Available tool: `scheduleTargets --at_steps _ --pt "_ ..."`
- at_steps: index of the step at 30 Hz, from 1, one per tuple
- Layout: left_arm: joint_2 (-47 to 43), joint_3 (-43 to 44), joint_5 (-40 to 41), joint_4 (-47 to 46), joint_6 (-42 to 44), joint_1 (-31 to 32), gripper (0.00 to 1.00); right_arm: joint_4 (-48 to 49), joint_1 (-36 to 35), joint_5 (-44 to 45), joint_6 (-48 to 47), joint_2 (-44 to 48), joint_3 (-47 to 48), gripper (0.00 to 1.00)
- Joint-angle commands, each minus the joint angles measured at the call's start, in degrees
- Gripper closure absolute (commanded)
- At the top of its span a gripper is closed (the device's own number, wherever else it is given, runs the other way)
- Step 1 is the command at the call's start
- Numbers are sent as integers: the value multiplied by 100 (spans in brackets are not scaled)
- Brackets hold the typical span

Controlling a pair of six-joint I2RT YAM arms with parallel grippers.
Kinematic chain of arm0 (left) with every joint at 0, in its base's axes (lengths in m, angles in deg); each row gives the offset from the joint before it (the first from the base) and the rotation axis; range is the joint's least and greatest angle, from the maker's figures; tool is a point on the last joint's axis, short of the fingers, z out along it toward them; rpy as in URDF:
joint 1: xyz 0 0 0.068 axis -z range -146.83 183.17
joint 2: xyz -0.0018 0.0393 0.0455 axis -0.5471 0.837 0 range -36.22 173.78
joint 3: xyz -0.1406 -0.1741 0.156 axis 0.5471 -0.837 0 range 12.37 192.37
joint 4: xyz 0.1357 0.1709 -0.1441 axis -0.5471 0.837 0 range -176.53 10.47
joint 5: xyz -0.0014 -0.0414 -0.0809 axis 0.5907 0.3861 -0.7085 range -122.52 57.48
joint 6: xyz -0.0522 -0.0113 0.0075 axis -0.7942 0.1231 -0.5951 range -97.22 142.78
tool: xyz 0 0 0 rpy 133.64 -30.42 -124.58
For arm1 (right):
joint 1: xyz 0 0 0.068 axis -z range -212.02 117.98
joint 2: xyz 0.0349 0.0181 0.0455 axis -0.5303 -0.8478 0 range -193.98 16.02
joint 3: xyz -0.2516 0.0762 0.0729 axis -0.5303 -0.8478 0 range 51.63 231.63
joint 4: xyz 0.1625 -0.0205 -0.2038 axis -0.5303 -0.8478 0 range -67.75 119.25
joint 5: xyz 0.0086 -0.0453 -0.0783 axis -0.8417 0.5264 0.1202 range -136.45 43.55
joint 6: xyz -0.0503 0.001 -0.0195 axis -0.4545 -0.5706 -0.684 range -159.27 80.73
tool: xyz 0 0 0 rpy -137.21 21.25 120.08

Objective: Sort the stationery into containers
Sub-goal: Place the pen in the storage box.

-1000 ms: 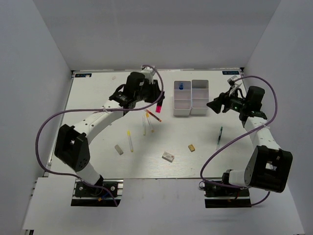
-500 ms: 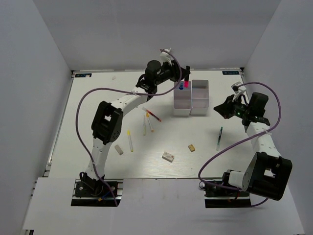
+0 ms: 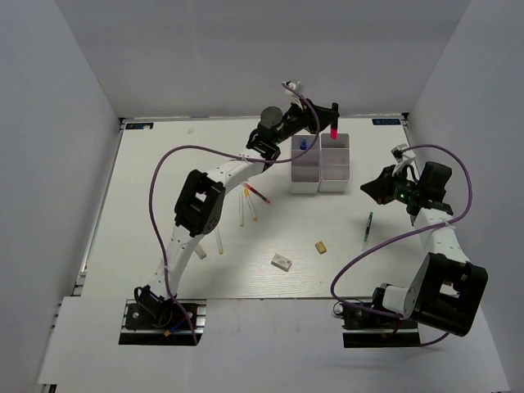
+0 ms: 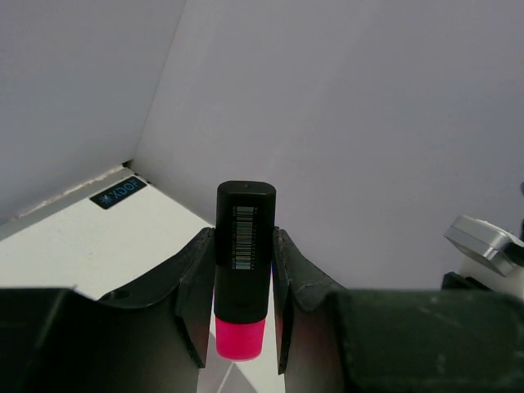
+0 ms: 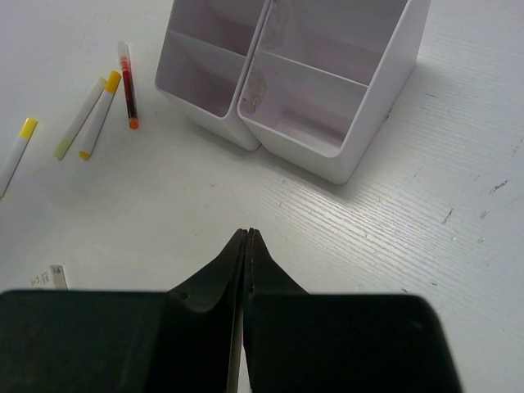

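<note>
The far bin beside the blue-capped bottle is below my left gripper, which will next move down toward it and release the pink-black marker [image 3: 334, 129].
My left gripper [image 3: 332, 115] is shut on a pink-black marker [image 3: 334, 129], which hangs pink end down over the far right bin of the white containers [image 3: 319, 182]. In the left wrist view the marker [image 4: 239, 340] is pinched between both fingers of the gripper [image 4: 243, 237]. A blue-capped bottle [image 3: 303, 143] stands in the far left bin. My right gripper [image 3: 367, 187] is shut and empty, just right of the containers [image 5: 377, 82], its tips [image 5: 246, 233] above bare table. A green-black marker [image 3: 369, 223] lies below it.
Yellow pens [image 3: 246, 206] and a red pen [image 3: 258, 193] lie left of the bins. Another yellow pen [image 3: 219, 241] and a grey eraser [image 3: 199, 252] sit by the left arm. A white eraser [image 3: 282, 261] and a tan eraser [image 3: 321, 247] lie nearer the front.
The left arm has carried the pink-black marker from left of the bins up and across to over the far right bin. The right gripper has shut and dropped slightly.
</note>
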Motion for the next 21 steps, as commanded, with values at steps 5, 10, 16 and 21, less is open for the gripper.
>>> scheduleTargets --at_steps 5,10,16,21 --pt "155 272 791 -102 894 245 84 136 93 -304 99 107 -71 100" --pt "446 660 1030 56 895 359 83 74 120 -357 117 168 -123 100" --pt "569 721 1504 232 1123 359 80 21 137 -409 134 185 -185 100" --pt "683 923 1715 363 1229 359 77 39 146 -453 169 185 -255 100"
